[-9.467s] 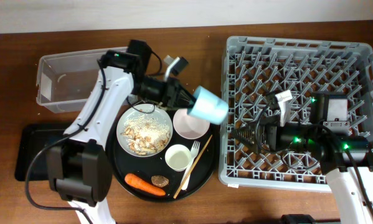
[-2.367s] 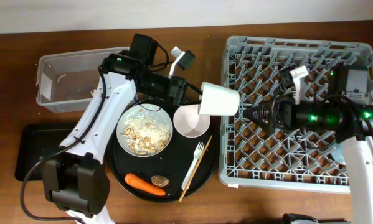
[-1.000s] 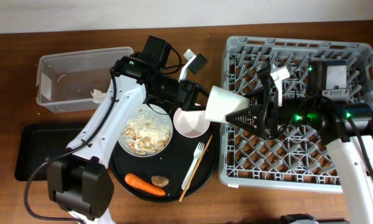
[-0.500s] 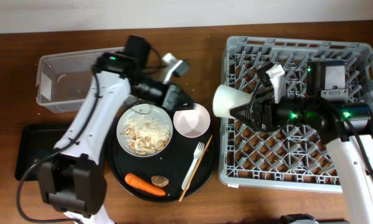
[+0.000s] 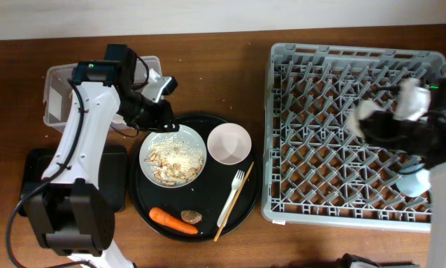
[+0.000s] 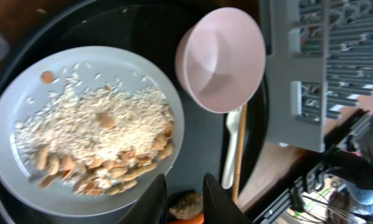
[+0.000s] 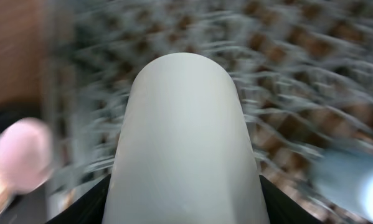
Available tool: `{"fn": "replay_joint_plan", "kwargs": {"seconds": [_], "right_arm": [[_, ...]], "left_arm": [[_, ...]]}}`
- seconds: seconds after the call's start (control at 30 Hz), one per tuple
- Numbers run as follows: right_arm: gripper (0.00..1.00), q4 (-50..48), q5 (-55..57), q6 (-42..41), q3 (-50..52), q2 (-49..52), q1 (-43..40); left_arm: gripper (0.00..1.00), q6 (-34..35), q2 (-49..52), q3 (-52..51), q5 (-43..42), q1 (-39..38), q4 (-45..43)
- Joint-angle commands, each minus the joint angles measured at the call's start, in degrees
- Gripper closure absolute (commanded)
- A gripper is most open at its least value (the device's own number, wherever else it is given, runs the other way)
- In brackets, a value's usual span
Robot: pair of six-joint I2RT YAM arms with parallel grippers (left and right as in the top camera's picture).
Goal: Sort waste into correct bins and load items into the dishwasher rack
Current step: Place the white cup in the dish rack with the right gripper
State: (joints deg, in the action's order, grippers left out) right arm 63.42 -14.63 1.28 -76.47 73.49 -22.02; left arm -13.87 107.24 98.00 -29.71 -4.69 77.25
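Next, my right gripper moves back and down to release the cream cup [image 7: 186, 137], since the rack beside the light blue cup lies below that gripper, toward my base.
My right gripper [image 5: 379, 123] is shut on the small cream cup [image 7: 186, 137] and holds it over the right part of the grey dishwasher rack [image 5: 342, 179]; both are motion-blurred. The light blue cup [image 5: 412, 182] lies in the rack near its right edge. My left gripper [image 5: 170, 125] is open and empty, just above the upper left rim of the white plate [image 5: 172, 155], which holds rice-like crumbs. In the left wrist view its fingers [image 6: 155, 199] frame the brown lump [image 6: 186, 204]. The pink bowl [image 5: 229, 144], white fork [image 5: 230, 197], stick [image 5: 234, 208] and carrot [image 5: 173, 220] lie on the round tray.
The round black tray [image 5: 241, 216] sits left of the rack. The clear tub [image 5: 62, 97] is at the back left and the shallow black tray [image 5: 36, 186] at the front left, both partly behind my left arm. The red wrapper is out of view.
The cream cup passed from my left gripper to my right, which swung it right over the rack. My left arm drew back left to the plate's upper edge.
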Motion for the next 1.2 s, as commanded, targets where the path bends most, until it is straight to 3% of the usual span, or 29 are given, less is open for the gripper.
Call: {"fn": "replay_joint_plan", "kwargs": {"seconds": [0.0, 0.13, 0.5, 0.57, 0.63, 0.93, 1.03, 1.1, 1.17], "right_arm": [[0.48, 0.72, 5.33, -0.74, -1.49, 2.21, -6.73], [0.48, 1.60, 8.11, -1.81, -1.46, 7.56, -11.93], [0.46, 2.49, 12.28, -4.42, -1.44, 19.19, -12.50], [0.28, 2.67, 11.58, -4.79, -1.44, 19.19, -12.50], [0.02, 2.64, 9.68, -4.76, -1.44, 19.19, -12.50], [0.02, 3.89, 1.11, -4.76, -1.46, 19.15, -12.50], [0.02, 4.22, -8.00, -3.67, -1.46, 19.15, -12.50], [0.02, 5.09, -15.50, 1.99, -1.49, 19.12, -12.48], [0.02, 7.02, -17.09, 2.14, -2.03, 18.69, -12.41]], "left_arm": [[0.80, 0.55, -0.87, 0.63, 2.58, 0.37, 0.20], [0.80, 0.55, -0.87, 0.63, 2.58, 0.37, 0.20], [0.80, 1.38, -0.87, 0.63, 2.56, 0.35, 0.17], [0.80, 1.38, -0.87, 0.63, 2.56, 0.35, 0.20], [0.80, 1.38, -0.87, 0.63, 2.54, 0.35, 0.15], [0.79, 1.38, -0.87, 0.63, 2.56, 0.35, 0.17], [0.79, 1.38, -0.87, 0.63, 2.56, 0.35, 0.20], [0.79, 1.38, -0.87, 0.63, 2.56, 0.35, 0.20], [0.77, 1.38, -0.87, 0.63, 2.56, 0.35, 0.24]]}}
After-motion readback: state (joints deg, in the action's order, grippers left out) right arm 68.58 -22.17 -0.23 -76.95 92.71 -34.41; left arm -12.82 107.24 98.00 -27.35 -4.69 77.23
